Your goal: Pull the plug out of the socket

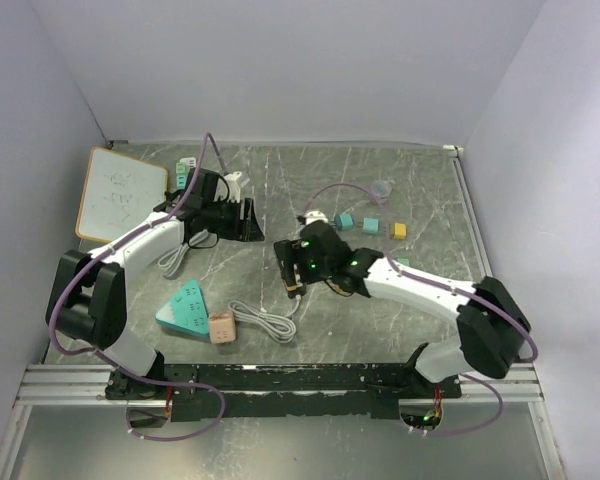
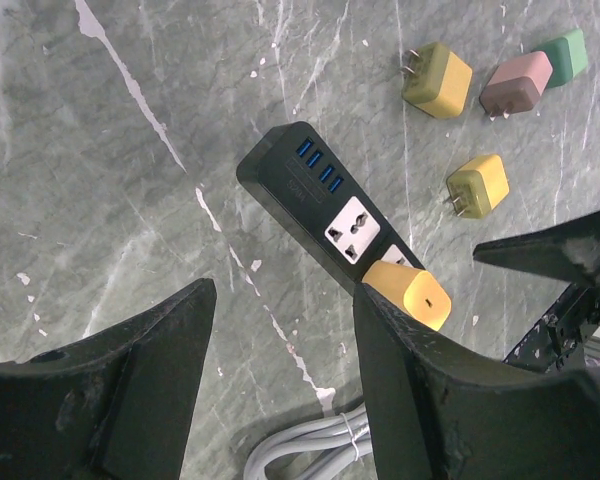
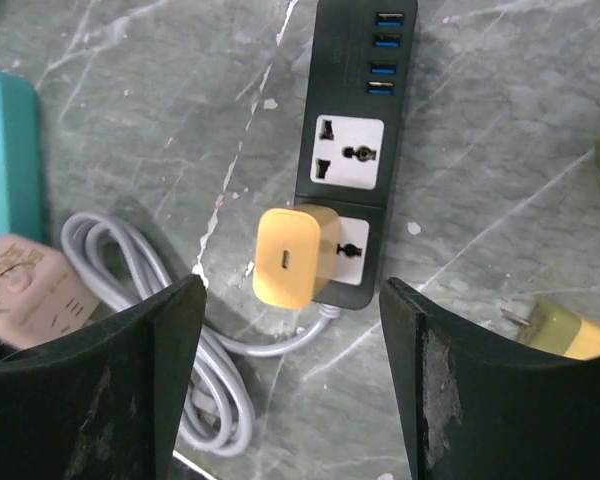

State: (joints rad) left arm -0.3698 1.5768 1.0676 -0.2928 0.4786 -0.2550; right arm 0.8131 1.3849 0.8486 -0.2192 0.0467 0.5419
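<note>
My right gripper comes down next until its fingers are on either side of the yellow plug and closes there. The plug stands below the gripper, facing its open gap.
A black power strip (image 3: pixel 352 150) lies on the marble table with a yellow plug (image 3: pixel 290 255) seated in its end socket, next to the cable exit. My right gripper (image 3: pixel 292 340) is open, hovering above, its fingers either side of the plug and not touching it. In the top view the right gripper (image 1: pixel 292 268) covers most of the strip. My left gripper (image 1: pixel 242 218) is open and empty, to the left of the strip. In the left wrist view the strip (image 2: pixel 325 205) and plug (image 2: pixel 410 295) lie beyond the open left gripper (image 2: pixel 285 340), the plug by its right finger.
The strip's grey cable (image 1: pixel 265 320) coils in front. A teal strip (image 1: pixel 185 308) and pink plug (image 1: pixel 221 328) lie at front left, a whiteboard (image 1: pixel 120 192) at back left. Loose adapters (image 1: pixel 372 226) lie behind the right gripper; several show in the left wrist view (image 2: pixel 478 185).
</note>
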